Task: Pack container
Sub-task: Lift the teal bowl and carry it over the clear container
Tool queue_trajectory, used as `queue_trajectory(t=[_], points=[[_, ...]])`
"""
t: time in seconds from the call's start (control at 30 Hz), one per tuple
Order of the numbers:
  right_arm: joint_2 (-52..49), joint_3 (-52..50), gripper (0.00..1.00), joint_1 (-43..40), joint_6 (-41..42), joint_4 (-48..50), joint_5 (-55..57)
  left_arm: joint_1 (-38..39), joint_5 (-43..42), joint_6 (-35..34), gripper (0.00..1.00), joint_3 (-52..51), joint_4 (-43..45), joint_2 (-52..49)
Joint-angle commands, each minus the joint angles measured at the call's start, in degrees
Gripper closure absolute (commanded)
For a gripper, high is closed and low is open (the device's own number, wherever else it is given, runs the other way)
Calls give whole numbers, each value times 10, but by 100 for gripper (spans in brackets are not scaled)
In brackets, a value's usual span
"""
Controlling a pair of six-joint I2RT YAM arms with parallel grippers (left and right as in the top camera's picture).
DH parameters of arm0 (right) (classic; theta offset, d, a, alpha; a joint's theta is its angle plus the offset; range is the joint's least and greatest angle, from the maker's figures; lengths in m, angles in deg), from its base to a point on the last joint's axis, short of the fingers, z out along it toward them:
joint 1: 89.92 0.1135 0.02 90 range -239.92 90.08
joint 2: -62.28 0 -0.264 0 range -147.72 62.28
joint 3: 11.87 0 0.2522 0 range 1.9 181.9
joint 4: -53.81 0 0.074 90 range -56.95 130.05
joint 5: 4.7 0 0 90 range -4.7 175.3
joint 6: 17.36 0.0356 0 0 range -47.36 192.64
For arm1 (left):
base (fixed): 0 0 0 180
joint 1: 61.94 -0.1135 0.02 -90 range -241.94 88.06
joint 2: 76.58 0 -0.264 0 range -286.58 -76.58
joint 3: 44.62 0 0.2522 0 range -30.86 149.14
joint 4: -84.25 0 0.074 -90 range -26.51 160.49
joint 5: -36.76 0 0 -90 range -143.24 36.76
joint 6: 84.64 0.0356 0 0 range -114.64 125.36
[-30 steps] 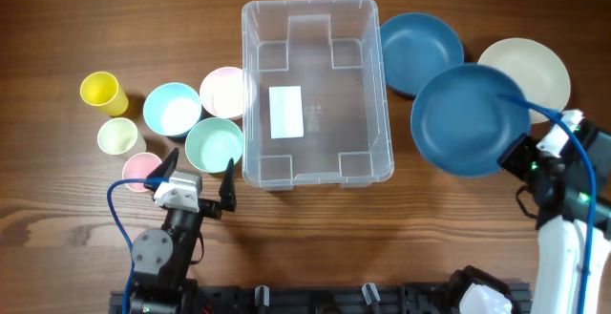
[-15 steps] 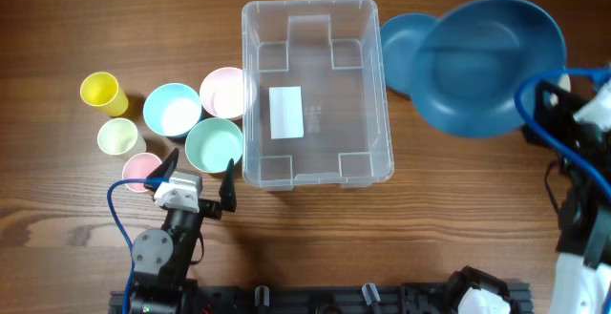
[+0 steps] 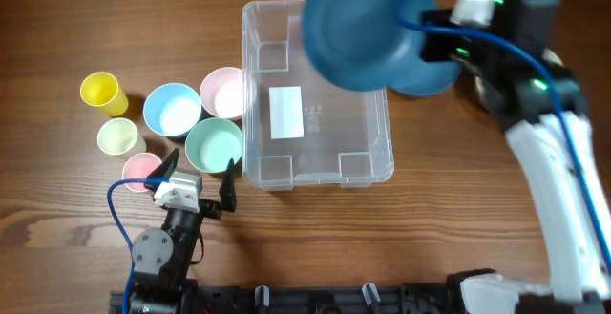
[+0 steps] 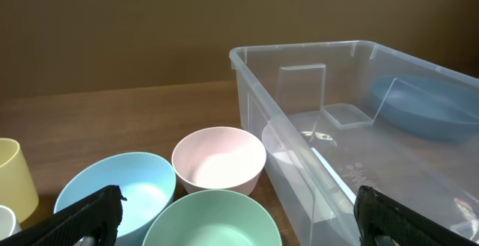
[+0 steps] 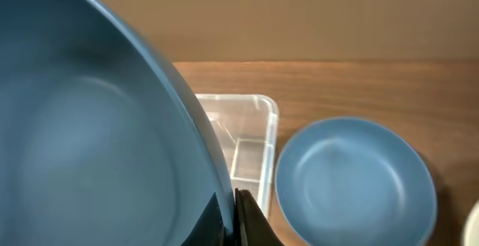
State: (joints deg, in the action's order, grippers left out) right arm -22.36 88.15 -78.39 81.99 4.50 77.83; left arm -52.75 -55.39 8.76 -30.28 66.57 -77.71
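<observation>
The container's bottom is below my right gripper, to the left in the overhead view. My right gripper will move down and to that side and release the plate.
The clear container (image 3: 329,147) stands mid-table, a white label on its base. My right gripper (image 3: 427,30) is shut on the rim of a dark blue plate (image 3: 355,28), which hangs tilted above the container's far right part. In the right wrist view that plate (image 5: 90,141) fills the left, pinched at my right gripper (image 5: 232,217), with the container (image 5: 258,102) below. My left gripper (image 3: 200,169) is open near the front left, by a green bowl (image 3: 215,144). In the left wrist view my left gripper (image 4: 238,223) stands just in front of the green bowl (image 4: 213,220), beside the container (image 4: 299,48).
A second blue plate (image 5: 355,179) lies right of the container, partly hidden in the overhead view. Left of the container are a pink bowl (image 3: 222,92), a light blue bowl (image 3: 172,109), a yellow cup (image 3: 101,92), a pale cup (image 3: 117,136) and a pink cup (image 3: 141,171).
My right arm has carried the blue plate from the table's right side up and leftward, over the container's far end. The left arm has not moved.
</observation>
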Motion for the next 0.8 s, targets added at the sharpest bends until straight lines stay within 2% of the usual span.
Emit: queue_trajectory(t=[0.0, 0.27, 0.77], points=[[-56, 50, 95, 56, -5, 8, 133, -4, 1, 5, 0, -2, -4, 1], [-159, 54, 96, 123, -19, 53, 195, -4, 1, 5, 0, -3, -4, 1], [-263, 54, 96, 127, -19, 82, 195, -4, 1, 5, 0, -3, -4, -1]])
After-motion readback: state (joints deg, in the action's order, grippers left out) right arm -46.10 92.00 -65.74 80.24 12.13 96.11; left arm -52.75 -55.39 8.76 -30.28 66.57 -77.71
